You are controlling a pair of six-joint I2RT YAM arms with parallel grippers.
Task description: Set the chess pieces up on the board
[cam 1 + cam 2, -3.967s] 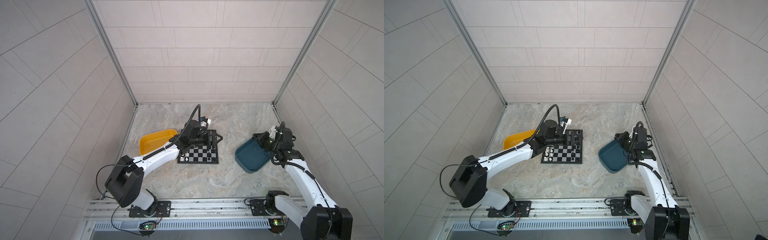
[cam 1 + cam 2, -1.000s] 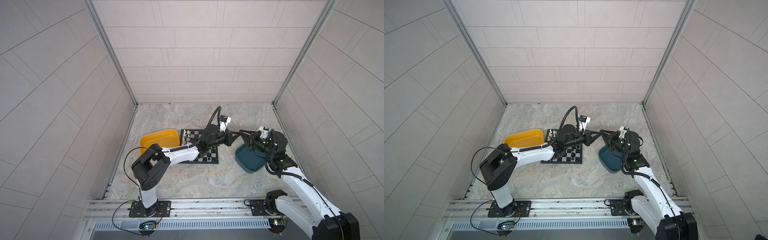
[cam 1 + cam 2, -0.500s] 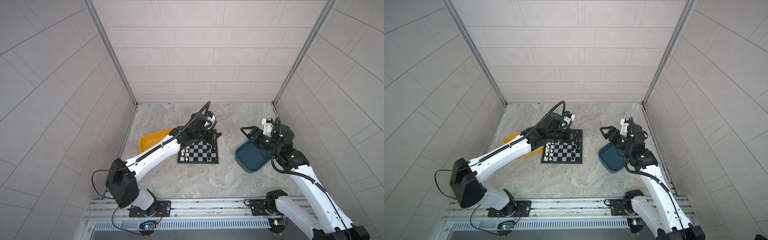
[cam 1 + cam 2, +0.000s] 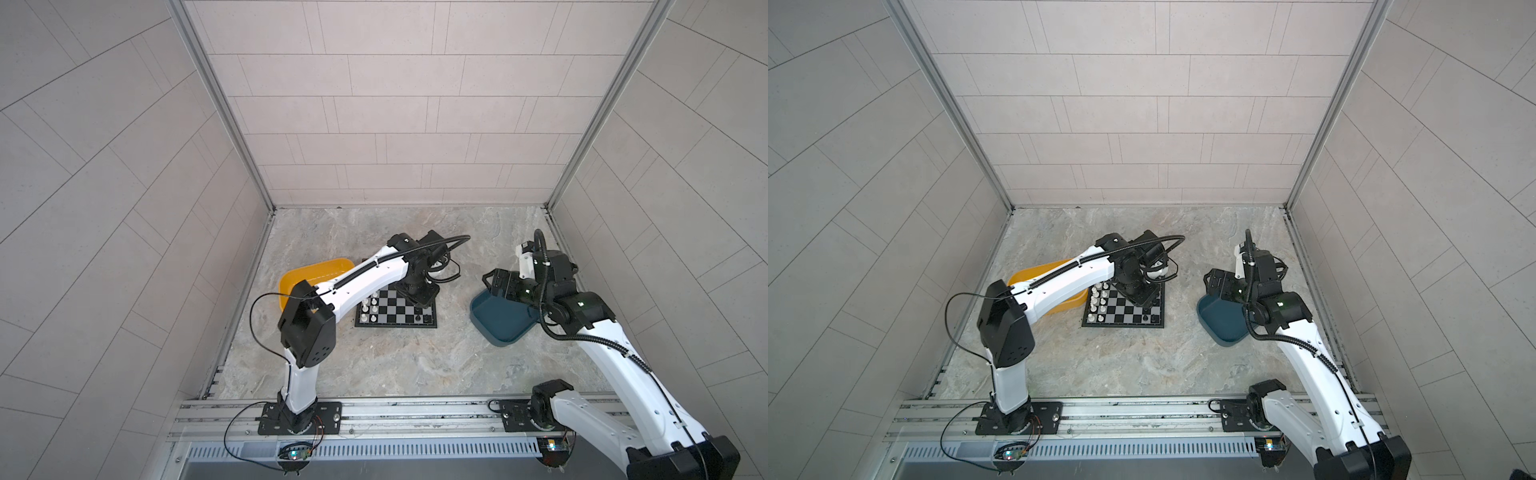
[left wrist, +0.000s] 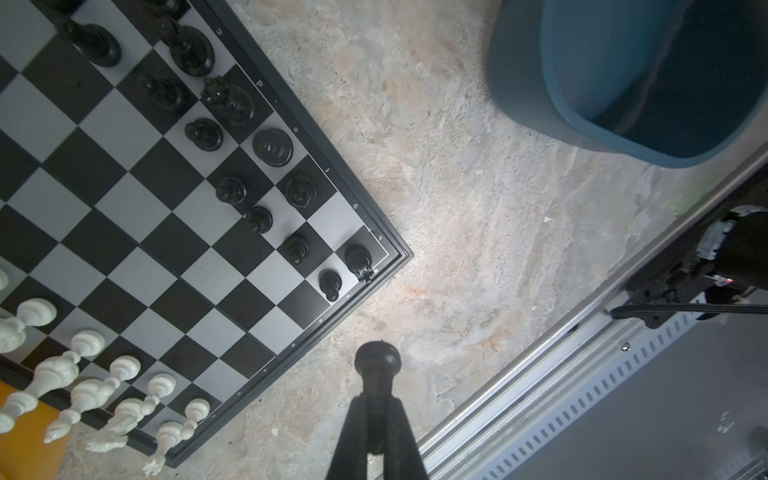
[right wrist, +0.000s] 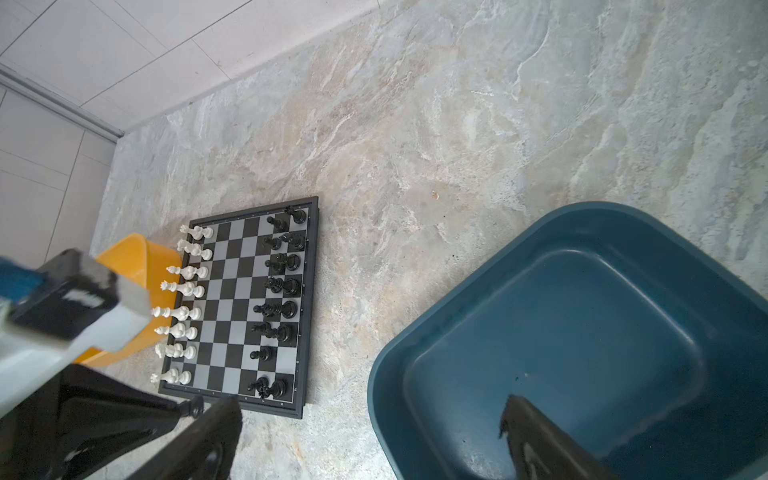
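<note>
The empty light square beside the corner piece is below the left gripper, so that gripper needs to lower the black piece and let it go in the gap in the black row.
The board lies mid-floor. White chess pieces line its left side and black ones its right side. My left gripper hangs over the board's right part, shut on a black piece held by its stem. In the left wrist view that piece shows against the stone floor just off the board's edge. My right gripper stands wide open with nothing in it, above the left rim of the teal tray.
A yellow tray sits against the board's left side, partly under my left arm. No pieces show in the teal tray. The base rail runs along the front. Walls close in the left, right and back.
A second ago both grippers met between board and teal tray. The right gripper has since opened and drawn back over the tray; the left swung back over the board, holding the black piece.
</note>
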